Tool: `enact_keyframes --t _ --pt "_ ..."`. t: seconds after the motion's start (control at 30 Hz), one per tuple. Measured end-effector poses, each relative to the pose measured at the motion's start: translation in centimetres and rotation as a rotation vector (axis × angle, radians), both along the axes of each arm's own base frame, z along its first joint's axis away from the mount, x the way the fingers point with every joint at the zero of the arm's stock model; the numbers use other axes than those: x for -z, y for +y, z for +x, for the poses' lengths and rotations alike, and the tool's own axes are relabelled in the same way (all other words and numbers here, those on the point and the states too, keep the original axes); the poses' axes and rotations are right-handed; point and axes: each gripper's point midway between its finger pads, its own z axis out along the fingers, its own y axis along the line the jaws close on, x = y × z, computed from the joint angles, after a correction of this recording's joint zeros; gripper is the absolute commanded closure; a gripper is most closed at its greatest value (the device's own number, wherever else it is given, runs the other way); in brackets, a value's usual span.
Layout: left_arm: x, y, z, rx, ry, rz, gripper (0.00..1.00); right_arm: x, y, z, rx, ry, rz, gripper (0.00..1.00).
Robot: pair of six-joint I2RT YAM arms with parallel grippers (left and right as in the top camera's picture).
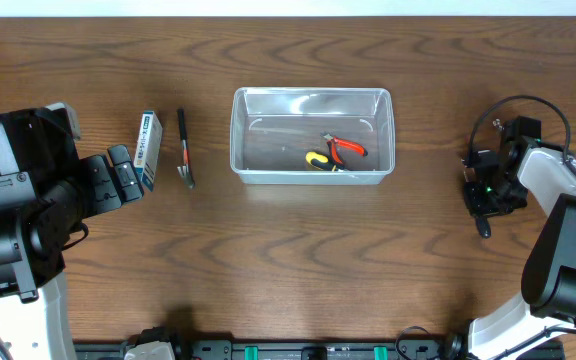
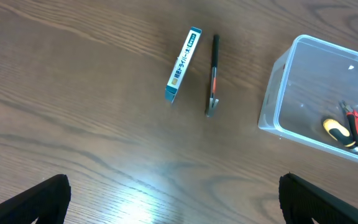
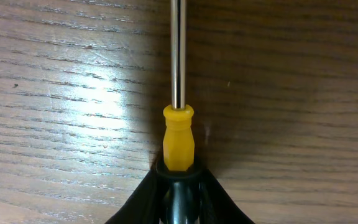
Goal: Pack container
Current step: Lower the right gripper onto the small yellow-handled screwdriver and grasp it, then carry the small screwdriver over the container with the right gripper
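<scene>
The right gripper next lifts the screwdriver, swings it to the container (image 1: 312, 100) and lowers it inside for release on the container's bare bottom beyond the pliers.
The clear plastic container (image 1: 312, 100) stands at the table's centre and also shows in the left wrist view (image 2: 272, 93). Inside it lie red-handled pliers (image 1: 346, 148) and a yellow-and-black-handled tool (image 1: 318, 159). My right gripper (image 3: 179, 186) is shut on a screwdriver (image 3: 178, 134) with a yellow collar, a black handle and a steel shaft, held low over the wood. In the overhead view this gripper (image 1: 483, 200) is far to the right of the container. My left gripper (image 2: 176, 199) is open and empty, left of the container in the overhead view (image 1: 128, 175).
A small blue-and-white box (image 1: 148, 150) lies just ahead of the left gripper, also in the left wrist view (image 2: 182, 65). A slim black hand tool (image 1: 185, 150) lies between the box and the container (image 2: 212, 74).
</scene>
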Motion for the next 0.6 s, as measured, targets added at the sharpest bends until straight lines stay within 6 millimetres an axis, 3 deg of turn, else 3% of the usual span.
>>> enact_keyframes --t 0.17,0.27,0.6 --pt "0.00 0.00 0.00 0.000 0.000 0.000 0.02 0.00 -0.01 0.00 0.000 0.000 0.000 0.89" --pt "0.00 0.00 0.00 0.000 0.000 0.000 0.02 0.00 -0.01 0.01 0.000 0.000 0.000 0.99" --pt "0.00 0.00 0.00 0.000 0.000 0.000 0.02 -0.06 -0.14 0.17 0.033 -0.006 -0.008 0.99"
